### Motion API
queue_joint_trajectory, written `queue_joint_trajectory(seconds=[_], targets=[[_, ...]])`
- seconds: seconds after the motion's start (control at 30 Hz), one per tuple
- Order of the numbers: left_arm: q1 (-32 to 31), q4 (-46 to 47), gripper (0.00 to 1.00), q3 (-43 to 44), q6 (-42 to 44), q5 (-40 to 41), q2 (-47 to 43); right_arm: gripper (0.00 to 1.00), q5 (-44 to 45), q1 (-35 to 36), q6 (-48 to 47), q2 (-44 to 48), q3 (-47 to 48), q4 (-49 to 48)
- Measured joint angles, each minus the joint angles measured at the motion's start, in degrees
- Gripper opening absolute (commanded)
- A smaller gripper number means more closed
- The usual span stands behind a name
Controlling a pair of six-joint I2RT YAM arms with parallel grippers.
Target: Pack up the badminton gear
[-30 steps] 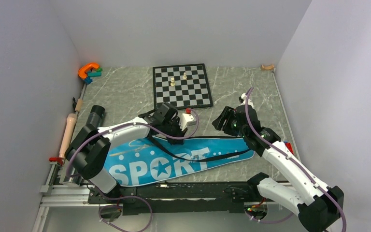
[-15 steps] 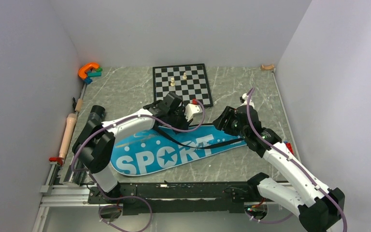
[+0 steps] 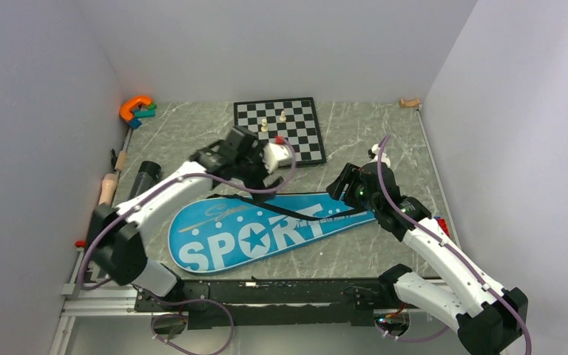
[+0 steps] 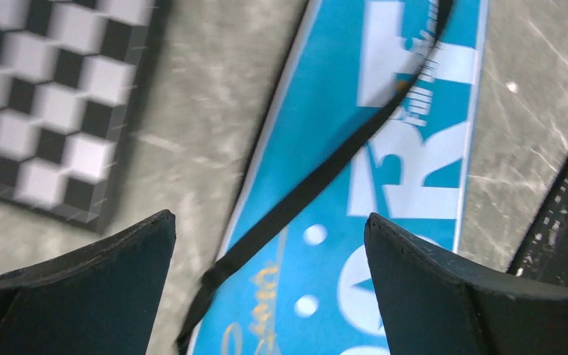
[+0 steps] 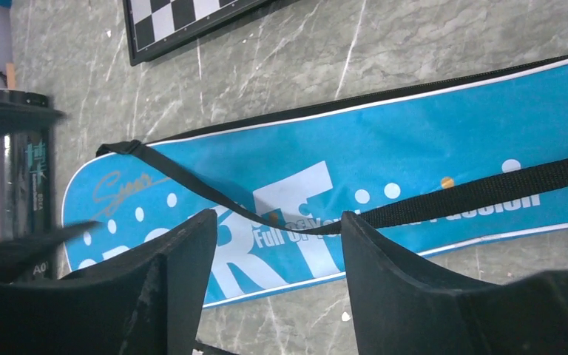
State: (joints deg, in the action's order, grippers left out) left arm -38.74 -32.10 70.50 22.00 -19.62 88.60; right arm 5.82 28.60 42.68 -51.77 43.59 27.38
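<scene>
My left gripper is about to swing to the left in the top view to the black lettered tube [image 3: 144,177] outside the bag. It will then turn, lower and close around the middle of the tube.
The blue "SPORT" bag [image 3: 244,237] lies flat on the marble table, its narrow end toward the right arm. Its black strap [image 3: 296,214] runs loose along the top. My left gripper [image 3: 254,180] hovers over the bag's upper edge near the strap end. In the left wrist view that gripper [image 4: 270,216] is wide open and holds nothing, with the strap [image 4: 325,170] and bag [image 4: 414,133] below. My right gripper [image 3: 340,185] stands open by the narrow end. In the right wrist view it [image 5: 279,214] is empty, and the strap [image 5: 444,200] lies beyond the fingertips. The black lettered tube [image 3: 144,177] lies at the left.
A chessboard [image 3: 279,131] with two pale pieces sits just behind the left gripper. An orange C-shaped toy [image 3: 134,108] is in the far left corner. A wooden roller [image 3: 106,188] lies along the left rail. Walls close in on the left, back and right.
The left gripper has gone from shut to wide open and moved back-left toward the chessboard. The bag has slid away from the near edge and turned. The right jaws have widened slightly.
</scene>
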Motion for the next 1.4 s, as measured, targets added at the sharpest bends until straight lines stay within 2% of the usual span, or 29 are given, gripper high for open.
queue_joint_trajectory(seconds=[0.1, 0.27, 0.4, 0.5, 0.6, 0.77, 0.93, 1.1, 1.4], targets=[[6.8, -2.8, 0.99, 2.2, -0.2, 0.9, -7.6, 0.75, 0.6, 0.0, -0.5, -0.1, 0.1, 0.6], [23.7, -5.9, 0.99, 0.9, -0.1, 8.4, -18.0, 0.82, 1.3, 0.0, -1.3, -1.0, 0.9, 1.3], [36.9, -9.1, 0.99, -3.1, 0.1, 12.5, -19.9, 0.83, 1.2, 0.0, -1.8, -1.7, 1.6, 1.5], [48.7, -11.5, 0.99, -7.4, 1.3, 13.5, -19.4, 0.84, 1.0, 0.0, -2.0, -2.2, 1.8, 1.7], [57.3, -13.1, 1.0, -11.6, 3.3, 13.6, -19.9, 0.84, 0.9, 0.0, -2.2, -2.4, 2.2, 2.5], [65.2, -13.4, 0.99, -16.9, 7.9, 11.6, -21.5, 0.84, 0.2, 0.0, -2.4, -2.4, 3.1, 3.2], [73.5, -13.3, 0.99, -17.7, 13.0, 8.3, -19.2, 0.83, 0.1, 0.0, -2.6, -1.8, 3.6, 3.6], [76.7, -12.3, 0.99, -19.6, 17.6, 5.8, -14.6, 0.8, 0.1, 0.0, -2.5, -1.4, 4.0, 4.3], [78.7, -9.7, 0.59, -22.2, 22.9, 4.2, -6.6, 0.72, 0.1, 0.0, -2.7, -2.2, 7.2, 6.7]])
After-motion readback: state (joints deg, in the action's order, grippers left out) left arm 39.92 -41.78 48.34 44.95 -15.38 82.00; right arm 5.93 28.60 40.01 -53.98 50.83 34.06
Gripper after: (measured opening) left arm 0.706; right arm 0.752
